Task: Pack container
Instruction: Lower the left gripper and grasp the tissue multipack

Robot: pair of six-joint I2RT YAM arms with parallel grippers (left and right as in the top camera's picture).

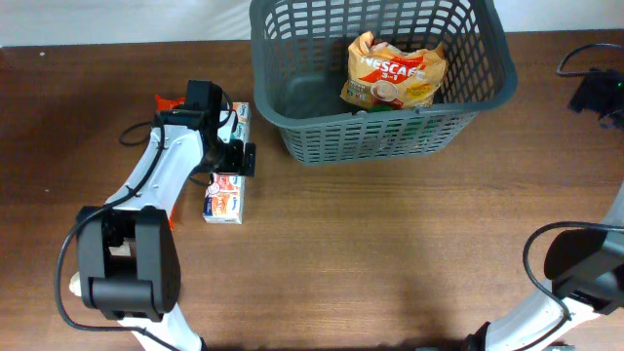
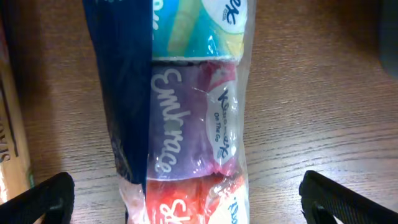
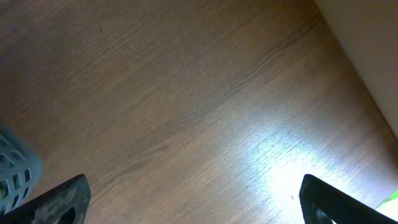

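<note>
The purple middle of the tissue pack (image 2: 186, 112) gets my left gripper down over it next, closing across the pack's long sides. It already lies untouched between my spread fingers.
The dark grey basket (image 1: 292, 127) stands at the back of the table. It holds a yellow Nescafe bag (image 1: 395, 73). A clear plastic pack of pocket tissues (image 1: 224, 195) lies lengthwise on the table left of the basket. My left gripper (image 1: 234, 156) is open and hovers over this pack. In the left wrist view the tissue pack (image 2: 186, 112) lies between the two spread fingers of my left gripper (image 2: 186, 202), which do not touch it. My right gripper (image 3: 196, 199) is open over bare wood, with a basket corner (image 3: 12, 171) at its left.
An orange item (image 1: 168, 101) lies under the left arm, beside the tissue pack. A box edge (image 2: 9, 124) shows left of the pack. The black cables and gripper of my right arm are at the far right.
</note>
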